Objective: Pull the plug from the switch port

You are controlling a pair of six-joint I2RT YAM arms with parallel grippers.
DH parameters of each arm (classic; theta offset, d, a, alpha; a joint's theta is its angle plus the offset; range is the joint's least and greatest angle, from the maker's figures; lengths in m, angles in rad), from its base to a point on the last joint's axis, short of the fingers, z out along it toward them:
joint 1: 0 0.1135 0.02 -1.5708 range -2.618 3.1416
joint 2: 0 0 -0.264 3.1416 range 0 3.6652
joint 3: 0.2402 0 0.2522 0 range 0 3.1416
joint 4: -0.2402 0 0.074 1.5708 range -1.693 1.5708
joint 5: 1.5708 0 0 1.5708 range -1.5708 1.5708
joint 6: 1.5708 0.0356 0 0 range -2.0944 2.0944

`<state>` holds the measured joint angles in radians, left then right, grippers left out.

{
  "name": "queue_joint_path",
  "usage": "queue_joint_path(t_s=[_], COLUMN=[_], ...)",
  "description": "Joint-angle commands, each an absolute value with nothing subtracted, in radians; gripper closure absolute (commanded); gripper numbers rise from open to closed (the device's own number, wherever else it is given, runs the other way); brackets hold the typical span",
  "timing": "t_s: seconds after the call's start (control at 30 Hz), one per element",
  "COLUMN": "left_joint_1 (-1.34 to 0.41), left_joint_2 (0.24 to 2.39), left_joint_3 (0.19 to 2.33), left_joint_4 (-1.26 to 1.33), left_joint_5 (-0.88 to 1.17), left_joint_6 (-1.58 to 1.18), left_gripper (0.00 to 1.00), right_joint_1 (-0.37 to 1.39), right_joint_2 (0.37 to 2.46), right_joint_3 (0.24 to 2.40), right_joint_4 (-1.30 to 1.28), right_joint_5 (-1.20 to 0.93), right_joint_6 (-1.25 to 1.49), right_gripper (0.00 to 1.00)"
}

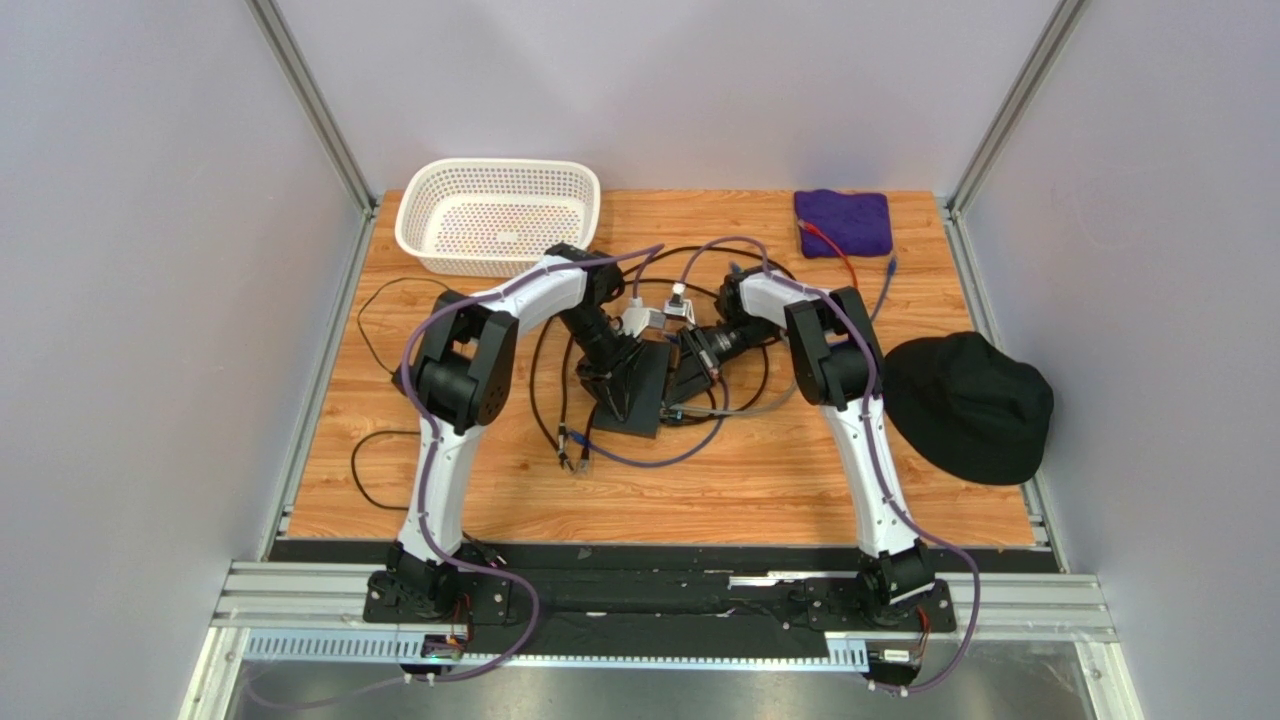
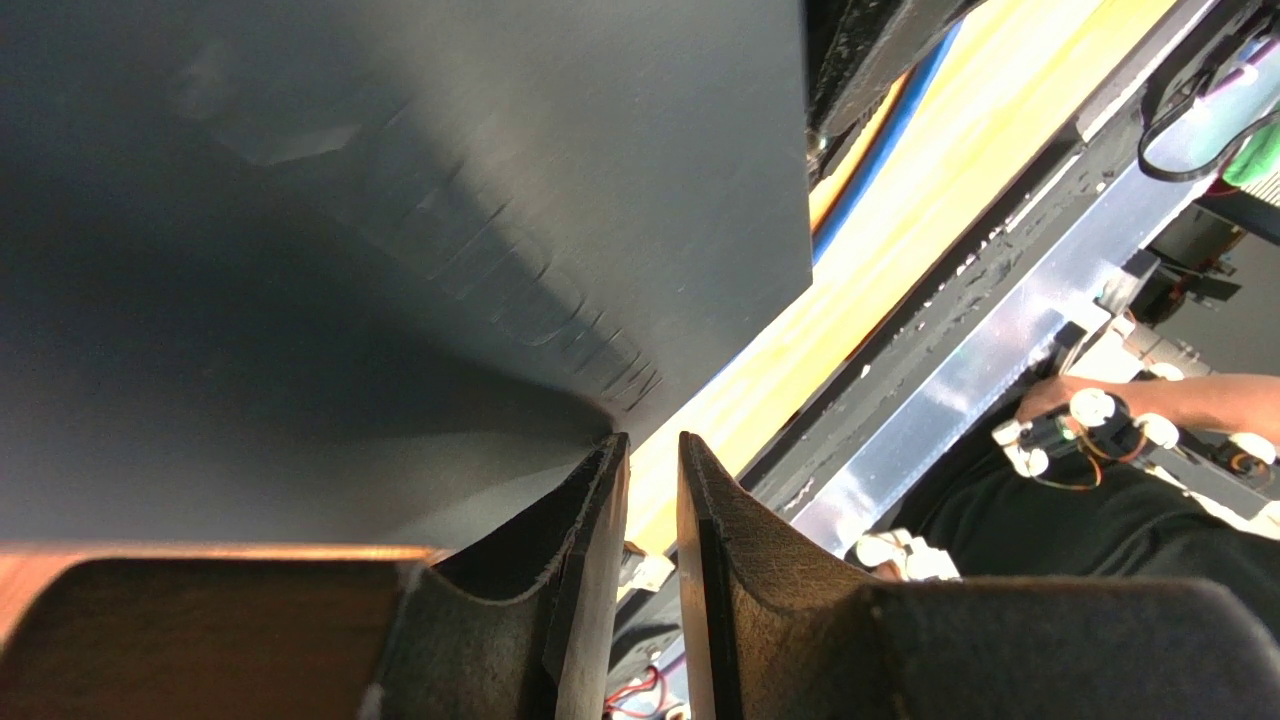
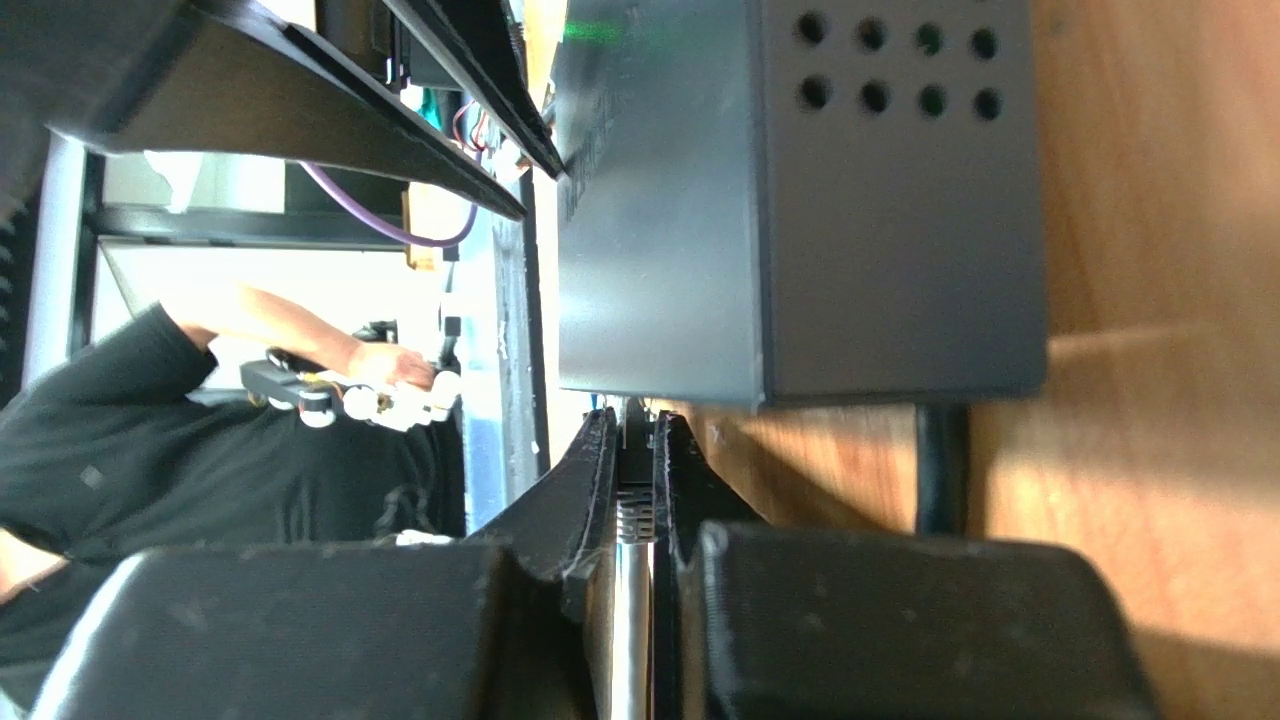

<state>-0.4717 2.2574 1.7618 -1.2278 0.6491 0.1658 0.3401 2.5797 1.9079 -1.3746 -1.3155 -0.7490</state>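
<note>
I will pull the plug away from the side of the switch (image 1: 637, 396) with my right gripper next. Then I will carry it outward toward the purple cloth.
The switch (image 1: 637, 396), a flat matte-black box, lies mid-table among cables. My left gripper (image 1: 606, 375) rests on its top face, which fills the upper left of the left wrist view (image 2: 376, 225). Its fingers (image 2: 651, 450) stand a narrow slit apart near the switch's edge, with nothing between them. My right gripper (image 1: 696, 354) is at the switch's right edge, shut on the plug (image 3: 636, 477). The plug's tip meets the side of the switch (image 3: 781, 210). I cannot tell if it sits in the port. A grey cable boot (image 3: 631, 600) runs back between the fingers.
A white basket (image 1: 498, 212) stands at the back left, a purple cloth (image 1: 842, 221) at the back right, and a black hat (image 1: 966, 404) at the right edge. Loose black, red and blue cables lie around the switch, and purple ones run along my arms. Another black cable (image 3: 942, 465) leaves it.
</note>
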Motion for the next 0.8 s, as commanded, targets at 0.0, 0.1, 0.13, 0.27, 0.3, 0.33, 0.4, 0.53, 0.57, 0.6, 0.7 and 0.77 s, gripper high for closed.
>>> queue_joint_path(t_s=[0.0, 0.1, 0.13, 0.27, 0.3, 0.33, 0.4, 0.53, 0.57, 0.6, 0.7, 0.77], left_joint_1=[-0.479, -0.486, -0.485, -0.486, -0.486, -0.486, -0.486, -0.486, -0.486, -0.486, -0.486, -0.486], left_joint_2=[2.309, 2.309, 2.307, 2.304, 2.304, 2.306, 2.306, 2.307, 2.304, 2.301, 2.287, 2.273], left_joint_3=[1.741, 1.736, 1.738, 1.732, 1.729, 1.729, 1.729, 1.727, 1.729, 1.732, 1.749, 1.761], left_joint_4=[-1.108, -1.106, -1.106, -1.103, -1.103, -1.104, -1.104, -1.108, -1.109, -1.108, -1.115, -1.126], left_joint_5=[0.465, 0.456, 0.454, 0.46, 0.463, 0.465, 0.468, 0.508, 0.518, 0.529, 0.519, 0.515], left_joint_6=[0.232, 0.233, 0.235, 0.235, 0.235, 0.236, 0.236, 0.239, 0.242, 0.241, 0.247, 0.259], left_gripper=[0.69, 0.69, 0.69, 0.69, 0.69, 0.69, 0.69, 0.69, 0.69, 0.69, 0.69, 0.67], right_joint_1=[0.328, 0.325, 0.318, 0.31, 0.308, 0.305, 0.299, 0.264, 0.255, 0.232, 0.183, 0.155], right_joint_2=[2.54, 2.433, 2.406, 2.397, 2.41, 2.424, 2.445, 2.408, 2.379, 2.364, 2.315, 2.296], right_joint_3=[1.757, 1.622, 1.588, 1.587, 1.601, 1.615, 1.65, 1.689, 1.703, 1.719, 1.813, 1.874], right_joint_4=[-1.286, -0.971, -0.904, -0.854, -0.889, -0.912, -0.975, -1.006, -1.011, -1.029, -1.04, -1.04], right_joint_5=[-1.209, -1.076, -1.046, -0.995, -1.003, -1.012, -1.063, -1.14, -1.159, -1.16, -1.094, -1.075], right_joint_6=[-0.582, -0.312, -0.263, -0.199, -0.205, -0.215, -0.271, -0.324, -0.33, -0.339, -0.347, -0.341], right_gripper=[1.0, 1.0, 1.0, 1.0, 1.0, 1.0, 1.0, 1.0, 1.0, 1.0, 1.0, 1.0])
